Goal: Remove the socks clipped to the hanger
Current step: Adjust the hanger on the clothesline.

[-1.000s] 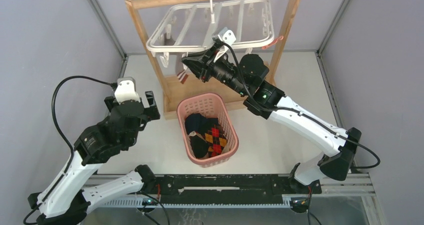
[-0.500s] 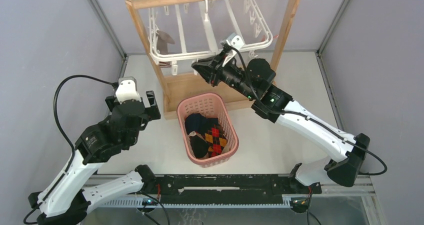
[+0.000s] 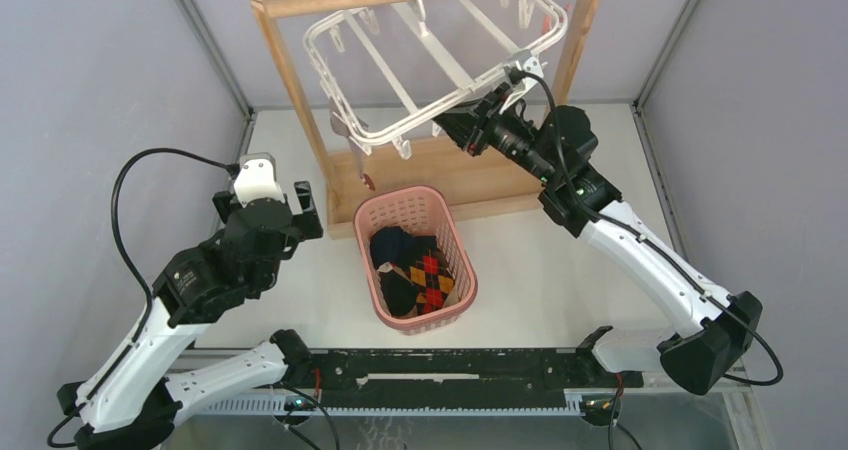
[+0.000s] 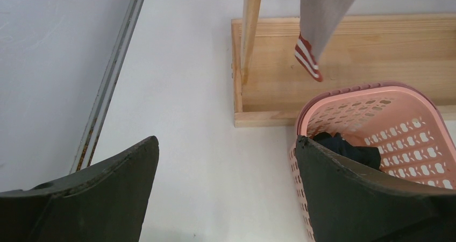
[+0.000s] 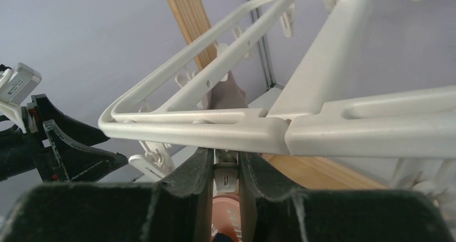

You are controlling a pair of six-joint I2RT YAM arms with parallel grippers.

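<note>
The hanger hangs crooked. So I will move my right gripper outward and to the right in the top view, beside the rack's post (image 3: 573,62), and let go of the small white clip.
The white hanger (image 3: 432,45) hangs tilted by its hook from the wooden rack's top bar. My right gripper (image 3: 458,118) is under its near rail; in the right wrist view (image 5: 226,164) it is shut on a small white clip (image 5: 226,178) below the rail (image 5: 215,132). A grey sock with a red-white cuff (image 3: 358,160) dangles from the hanger's left corner; it also shows in the left wrist view (image 4: 322,11). Argyle (image 3: 432,280) and black socks (image 3: 392,242) lie in the pink basket. My left gripper (image 3: 270,205) is open and empty left of the basket, high above the table (image 4: 226,145).
The wooden rack (image 3: 290,80) stands at the back, with its base board (image 4: 365,54) behind the pink basket (image 3: 368,265). The basket rim (image 4: 365,118) lies well below my left gripper and to its right. Grey walls enclose the table on the left, right and back.
My right gripper has moved right and back while holding the clip. The hanger has swung and tilted with it, and the grey sock now hangs at the left corner. The left arm has stayed still.
</note>
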